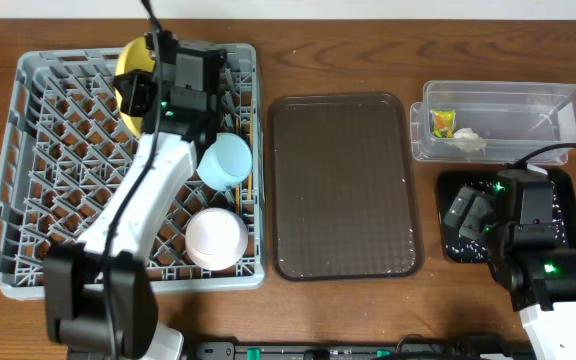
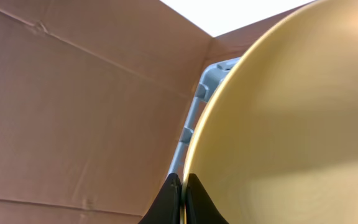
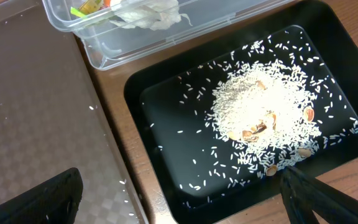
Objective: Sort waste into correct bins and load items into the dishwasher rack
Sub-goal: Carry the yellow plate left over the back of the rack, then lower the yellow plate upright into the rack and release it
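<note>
My left gripper moves back toward the light blue dish (image 1: 225, 160) and down into the slots next, since the yellow plate is still up at the rack's far edge.
My left gripper (image 1: 138, 78) is shut on the rim of the round yellow plate (image 1: 130, 60), held on edge at the back of the grey dishwasher rack (image 1: 28, 200); the plate fills the right of the left wrist view (image 2: 291, 124). The light blue dish (image 1: 225, 160) and white bowl (image 1: 215, 238) sit in the rack, with chopsticks (image 1: 251, 140) along its right side. My right gripper (image 3: 185, 199) is open and empty above the black tray (image 3: 166, 143), which holds rice scraps (image 3: 260, 115). The clear tub (image 1: 558, 110) holds the snack wrapper (image 1: 441, 122) and white tissue (image 1: 470, 140).
The large brown serving tray (image 1: 343, 185) lies between the rack and the bins. A cardboard-brown wall (image 2: 73, 93) fills the left of the left wrist view.
</note>
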Available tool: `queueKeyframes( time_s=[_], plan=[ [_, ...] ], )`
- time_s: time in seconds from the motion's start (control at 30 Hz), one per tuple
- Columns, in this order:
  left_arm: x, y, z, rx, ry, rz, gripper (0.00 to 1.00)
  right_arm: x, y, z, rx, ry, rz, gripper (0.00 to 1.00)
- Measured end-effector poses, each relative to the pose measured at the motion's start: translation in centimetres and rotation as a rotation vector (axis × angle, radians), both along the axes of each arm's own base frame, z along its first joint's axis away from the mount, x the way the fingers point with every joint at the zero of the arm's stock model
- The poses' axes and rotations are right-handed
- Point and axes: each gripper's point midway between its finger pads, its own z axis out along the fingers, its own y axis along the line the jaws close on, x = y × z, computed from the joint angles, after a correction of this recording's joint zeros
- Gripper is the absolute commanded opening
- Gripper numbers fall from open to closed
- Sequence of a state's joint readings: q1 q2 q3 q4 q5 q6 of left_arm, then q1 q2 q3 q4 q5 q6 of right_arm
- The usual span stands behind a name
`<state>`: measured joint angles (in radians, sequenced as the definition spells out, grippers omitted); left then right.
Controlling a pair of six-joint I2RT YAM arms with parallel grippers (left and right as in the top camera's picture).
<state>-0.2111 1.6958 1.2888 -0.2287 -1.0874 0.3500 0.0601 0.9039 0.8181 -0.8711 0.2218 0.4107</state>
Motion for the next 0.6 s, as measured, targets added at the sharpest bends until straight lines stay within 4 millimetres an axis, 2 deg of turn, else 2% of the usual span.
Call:
queueKeyframes(
  time_s=[0.3, 0.6],
  plan=[
    [0.1, 0.3, -0.3, 0.046, 0.020, 0.026, 0.06, 0.0, 0.0, 0.0, 0.000, 0.000, 0.000, 0.99],
    [-0.3, -2.8, -0.3, 0.088, 0.063, -0.027, 0.09, 0.0, 0.0, 0.0, -0.001, 0.000, 0.001, 0.99]
  ],
)
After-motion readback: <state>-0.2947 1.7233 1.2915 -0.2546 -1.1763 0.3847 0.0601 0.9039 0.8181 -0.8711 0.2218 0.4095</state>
